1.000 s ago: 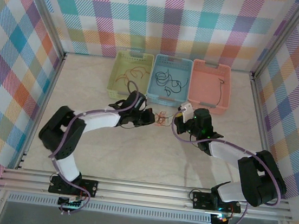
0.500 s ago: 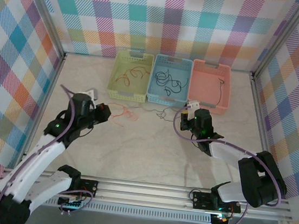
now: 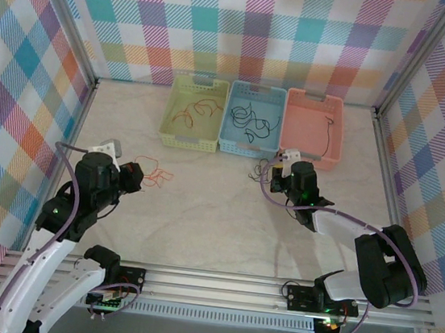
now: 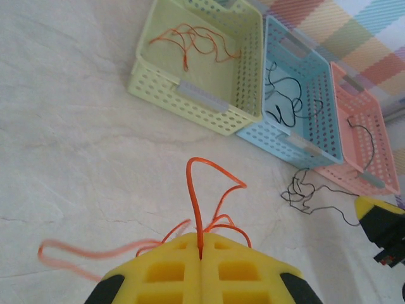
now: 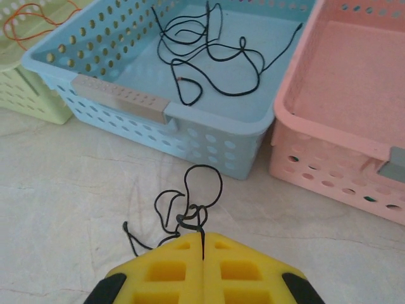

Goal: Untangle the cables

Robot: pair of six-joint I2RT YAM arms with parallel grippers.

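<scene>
My right gripper rises next and carries the thin black cable [image 3: 259,171] outward over the blue basket [image 3: 252,120] to release it there, since black cables already lie inside.
My left gripper [image 4: 201,244] is shut on an orange cable [image 4: 193,183], whose loops stick out ahead of the yellow fingers and trail left over the table. From above, this gripper [image 3: 129,178] sits at the left with the orange cable [image 3: 155,176] beside it. My right gripper [image 5: 202,244] is shut on a thin black cable [image 5: 190,209] that curls in front of the blue basket. In the top view, the right gripper [image 3: 276,175] and black cable [image 3: 259,171] lie well apart from the orange one.
Three baskets stand in a row at the back: green [image 3: 174,132] holding orange cables [image 4: 190,39], blue [image 3: 227,143] holding black cables [image 5: 209,57], pink [image 3: 333,160] holding one dark cable [image 3: 325,134]. Frame rails border the table's sides and near edge.
My left arm swung back and left, pulling the orange cable away from the black one. The right gripper shifted slightly toward the baskets, still gripping the black cable.
</scene>
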